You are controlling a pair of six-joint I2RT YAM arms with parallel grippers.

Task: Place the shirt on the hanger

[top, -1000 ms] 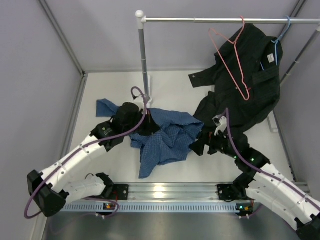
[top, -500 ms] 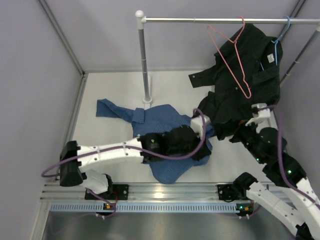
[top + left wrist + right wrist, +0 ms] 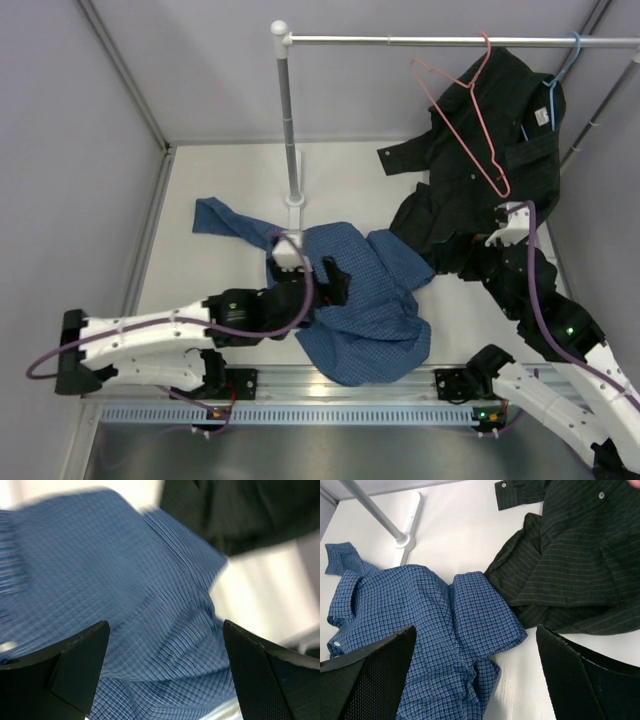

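Observation:
Next, the left gripper moves over and down, where cloth narrows, as the sleeve's shoulder end (image 3: 265,234) lies outward, and to the left in the top view.
The blue checked shirt (image 3: 375,310) lies spread on the white table, one sleeve reaching up-left. My left gripper (image 3: 335,280) hovers low over its middle, open; in the left wrist view the shirt (image 3: 125,590) fills the gap between the wide-apart fingers (image 3: 82,655), none of it pinched. My right gripper (image 3: 462,262) hangs open over the shirt's right edge, and the right wrist view shows the shirt (image 3: 420,615) well below its fingers (image 3: 585,675). The pink-red wire hanger (image 3: 470,110) hangs bare from the rail at the back right.
A black striped shirt (image 3: 500,150) hangs on a light blue hanger (image 3: 565,60) behind the pink one, its lower part heaped on the table against the blue shirt's right edge. The rack's upright pole (image 3: 288,120) stands just behind the blue shirt. Grey walls enclose the table.
The left gripper, shut on the shirt, dragged it rightward, then opened and drew back left. The shirt now lies flatter and nearer the front. The right arm rose and swung right.

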